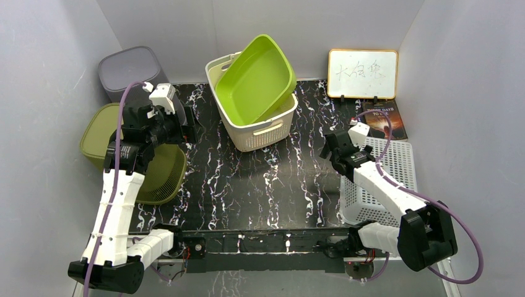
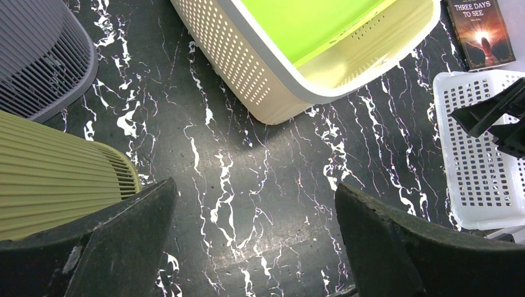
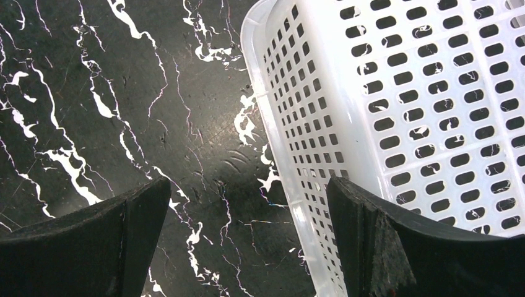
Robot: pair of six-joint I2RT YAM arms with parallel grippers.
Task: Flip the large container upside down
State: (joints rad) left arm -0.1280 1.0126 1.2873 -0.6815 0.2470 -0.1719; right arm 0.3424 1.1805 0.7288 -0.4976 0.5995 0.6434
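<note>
My right gripper will lift outward and to the left in the top view onto the tub's rim facing the whiteboard, since that side of the tub juts above the cream basket.
Several containers stand on the black marbled table (image 1: 260,185). A cream perforated basket (image 1: 260,133) at back centre holds a tilted lime-green tub (image 1: 257,77); both show in the left wrist view, the basket (image 2: 235,55) and the tub (image 2: 303,25). A white perforated basket (image 1: 396,161) sits at the right. An olive slatted bin (image 1: 99,130) lies at the left. My left gripper (image 1: 186,127) is open and empty above bare table beside the olive bin (image 2: 49,173). My right gripper (image 1: 328,148) is open and empty, hovering above the white basket's left edge (image 3: 291,142).
A grey slatted bin (image 1: 130,68) stands at the back left corner. A small whiteboard (image 1: 362,73) leans on the back wall with a book (image 1: 387,117) in front of it. Grey walls close in the table on three sides.
</note>
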